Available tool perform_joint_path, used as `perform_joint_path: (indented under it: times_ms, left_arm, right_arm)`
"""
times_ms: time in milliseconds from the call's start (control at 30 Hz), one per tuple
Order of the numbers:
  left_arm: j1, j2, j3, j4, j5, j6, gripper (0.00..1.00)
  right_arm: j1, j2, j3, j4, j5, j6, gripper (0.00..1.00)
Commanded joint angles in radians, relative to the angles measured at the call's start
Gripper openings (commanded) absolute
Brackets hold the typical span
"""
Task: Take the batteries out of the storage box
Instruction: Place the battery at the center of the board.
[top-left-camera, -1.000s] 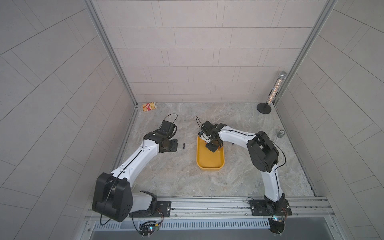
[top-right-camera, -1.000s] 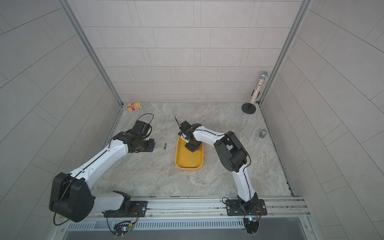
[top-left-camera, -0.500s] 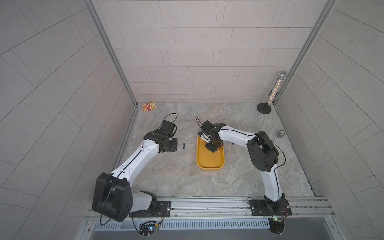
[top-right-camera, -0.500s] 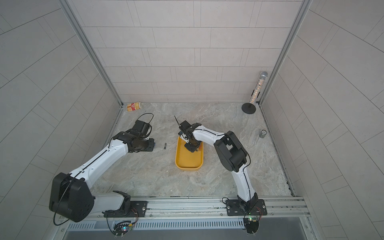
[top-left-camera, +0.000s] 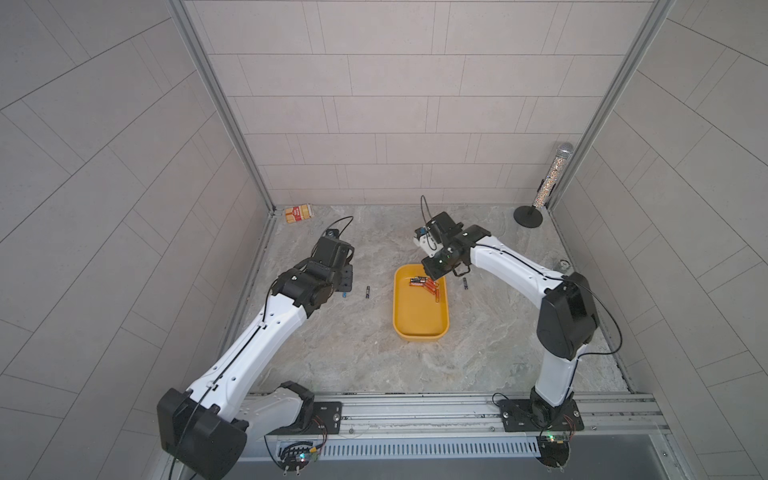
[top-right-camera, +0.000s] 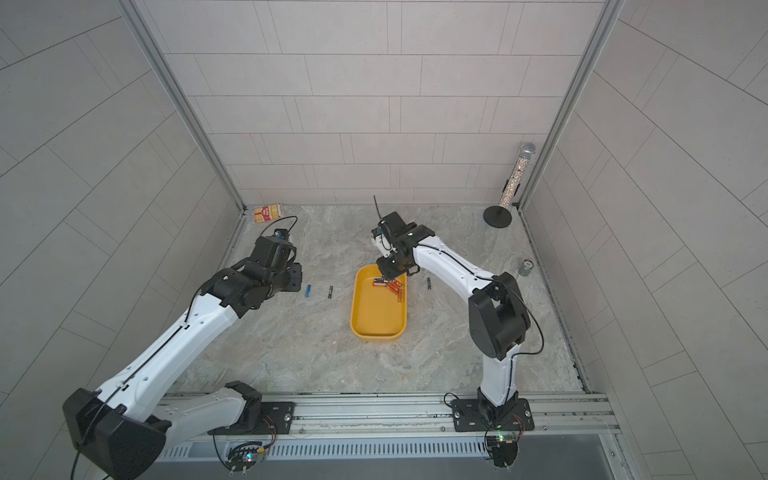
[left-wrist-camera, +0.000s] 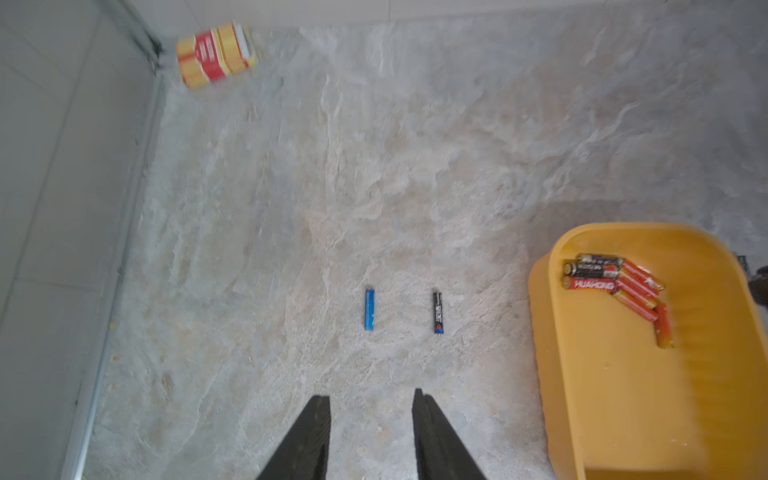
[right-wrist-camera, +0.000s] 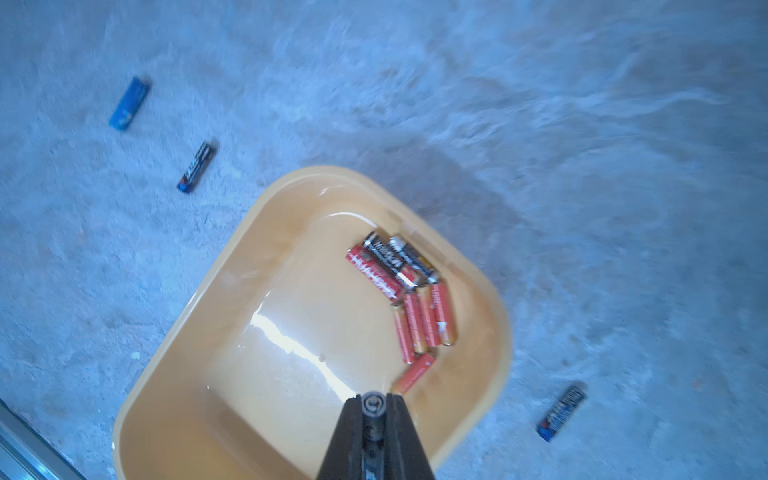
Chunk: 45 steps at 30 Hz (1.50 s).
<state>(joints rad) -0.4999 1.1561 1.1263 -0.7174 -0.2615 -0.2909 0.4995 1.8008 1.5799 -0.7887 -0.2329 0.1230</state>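
Observation:
The tabletop beyond the lone black battery is bare. My right gripper needs to move off the box next, past that battery, and down there to let go.
The yellow storage box stands mid-table. Several orange-red and black batteries lie bunched at its far end. My right gripper hangs over that end, shut on a dark battery seen end-on between its fingers. Left of the box, a blue battery and a black battery lie on the table. Another black battery lies right of the box. My left gripper stands open and empty, just short of the blue battery.
A red-and-cream carton lies in the far left corner. A small grey can sits by the right wall. A glittery tube on a round black stand fills the far right corner. Tiled walls enclose three sides.
My right gripper has shut on a battery at the box's far end and lifted a little. The left arm has moved too.

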Motion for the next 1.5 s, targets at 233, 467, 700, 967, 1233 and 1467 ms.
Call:
perform_joint_path:
  times_ms: [233, 467, 700, 967, 1233, 1467]
  left_arm:
    - [-0.302, 0.371, 0.244, -0.025, -0.026, 0.038, 0.40]
    - [-0.348, 0.529, 0.288, -0.045, 0.043, -0.006, 0.40]
    - [-0.347, 0.556, 0.238, 0.002, 0.044, -0.013, 0.40]
    - [-0.347, 0.545, 0.219, 0.003, 0.019, -0.017, 0.40]
    - [-0.345, 0.542, 0.222, 0.000, 0.007, -0.017, 0.40]
    - [-0.345, 0.541, 0.221, 0.000, -0.002, -0.016, 0.40]
  right_arm:
    - [-0.280, -0.125, -0.223, 0.064, 0.258, 0.104, 0.00]
    - [-0.336, -0.018, -0.265, 0.108, 0.299, 0.096, 0.00]
    - [-0.337, 0.095, -0.233, 0.138, 0.221, 0.116, 0.00]
    - [-0.337, 0.162, -0.225, 0.144, 0.162, 0.132, 0.00]
    - [-0.335, 0.197, -0.226, 0.151, 0.171, 0.142, 0.00]
    - [-0.334, 0.217, -0.210, 0.143, 0.155, 0.176, 0.05]
